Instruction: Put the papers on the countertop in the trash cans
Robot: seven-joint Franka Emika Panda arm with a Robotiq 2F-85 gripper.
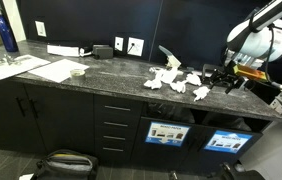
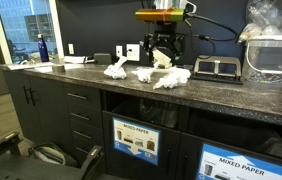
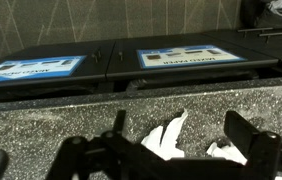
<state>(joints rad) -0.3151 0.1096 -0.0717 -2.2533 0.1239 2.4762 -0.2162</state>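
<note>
My gripper will go down toward the front edge of the counter and onto that wad (image 1: 201, 93) (image 3: 164, 141), because one paper wad shows between its open fingers.
Several crumpled white papers (image 1: 176, 80) lie in a cluster on the dark speckled countertop (image 1: 111, 78); they also show in an exterior view (image 2: 171, 76). My gripper (image 1: 224, 76) is open and empty, low over the counter beside the cluster (image 2: 163, 58). In the wrist view the open gripper (image 3: 181, 135) has one paper wad (image 3: 166, 140) between its fingers and another (image 3: 226, 152) by one finger. The two trash cans with blue-and-white labels (image 1: 166, 132) (image 1: 227, 141) sit in the cabinet front below, and show in the wrist view (image 3: 186, 57) (image 3: 31, 70).
Flat white sheets (image 1: 26, 68), a blue bottle (image 1: 8, 30), a white power strip (image 1: 66, 50) and a small black box (image 1: 103, 50) stand at the counter's far end. A metal appliance (image 2: 218, 67) and a clear container (image 2: 271, 55) stand near the gripper. Plain drawers (image 1: 116, 125) adjoin the bins.
</note>
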